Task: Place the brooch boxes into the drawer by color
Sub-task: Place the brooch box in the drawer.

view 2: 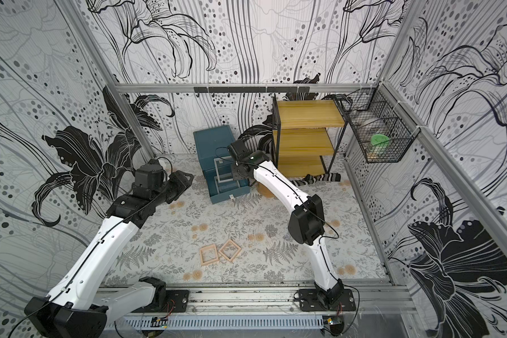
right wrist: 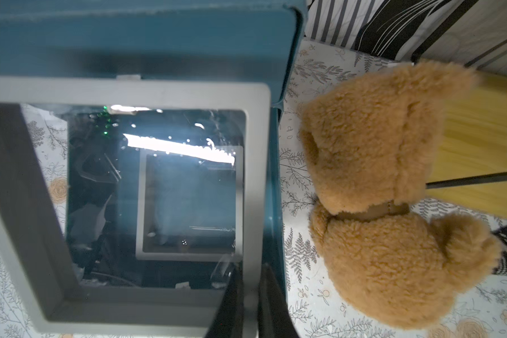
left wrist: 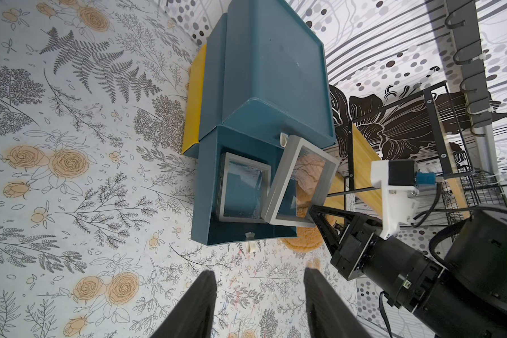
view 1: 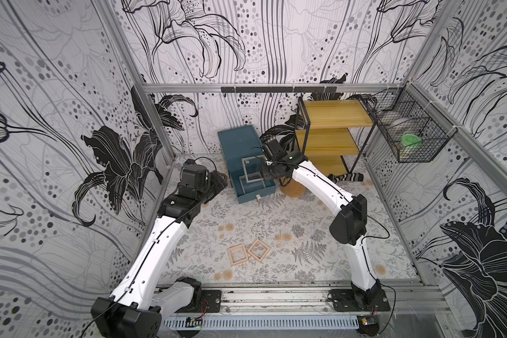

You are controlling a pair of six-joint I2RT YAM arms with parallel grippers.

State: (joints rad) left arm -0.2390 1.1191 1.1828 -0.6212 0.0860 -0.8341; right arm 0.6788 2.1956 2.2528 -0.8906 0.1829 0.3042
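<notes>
The held box comes down next onto the grey brooch box of the same color, below my right gripper in the open drawer. I then release the held box.
The teal drawer chest (view 1: 237, 143) (view 2: 214, 143) stands at the back, its bottom drawer (view 1: 256, 194) (left wrist: 205, 204) pulled open. One grey brooch box (view 1: 251, 177) (left wrist: 237, 218) lies flat inside it. My right gripper (view 1: 263, 172) (right wrist: 251, 281) is shut on the frame edge of a second grey brooch box (left wrist: 280, 181) (right wrist: 158, 90), held tilted over the open drawer. Two pale pinkish-wood brooch boxes (view 1: 238, 257) (view 1: 258, 249) lie side by side near the front of the table. To the left of the chest, my left gripper (view 1: 223, 180) (left wrist: 259, 281) is open and holds nothing.
A yellow shelf rack (view 1: 331, 137) with a black frame stands right of the chest. A brown teddy bear (right wrist: 378, 190) sits between them on the floor, beside a striped sock (view 1: 346, 177). A wire basket (view 1: 407, 137) hangs on the right wall.
</notes>
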